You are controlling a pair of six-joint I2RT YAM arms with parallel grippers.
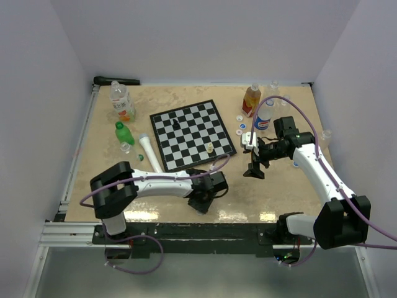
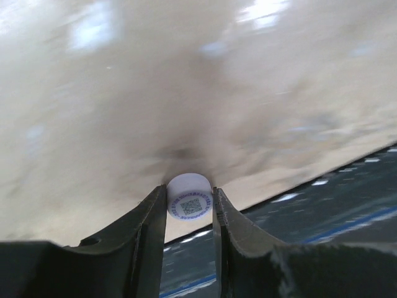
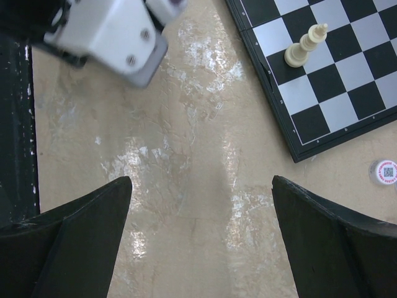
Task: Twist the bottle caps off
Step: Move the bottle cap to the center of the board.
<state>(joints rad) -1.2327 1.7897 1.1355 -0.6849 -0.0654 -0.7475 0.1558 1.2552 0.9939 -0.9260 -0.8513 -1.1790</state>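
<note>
My left gripper holds the white cap, which is already off any bottle, and needs to move outward and to the left in the top view to release it beside the tube's near end.
A white bottle cap [image 2: 188,184] with a printed code on its face sits pinched between the fingertips of my left gripper [image 2: 190,195], low over the table's near edge; both black fingers touch its sides. From above, that gripper [image 1: 202,202] is at the front edge, and the cap itself is hidden there. My right gripper [image 3: 201,181] hangs wide open over bare table, holding nothing; from above, the right gripper [image 1: 254,172] is right of the chessboard. Several bottles stand toward the back and sides: clear ones, a green one [image 1: 124,133], an orange one [image 1: 250,99] and a blue-labelled one [image 1: 263,115].
A chessboard [image 1: 192,133] lies mid-table with a pale chess piece [image 3: 304,46] near its corner. A long white tube [image 1: 151,154] lies left of it. Loose caps [image 1: 240,131] rest right of the board, and one loose cap [image 3: 386,171] shows by the board's corner.
</note>
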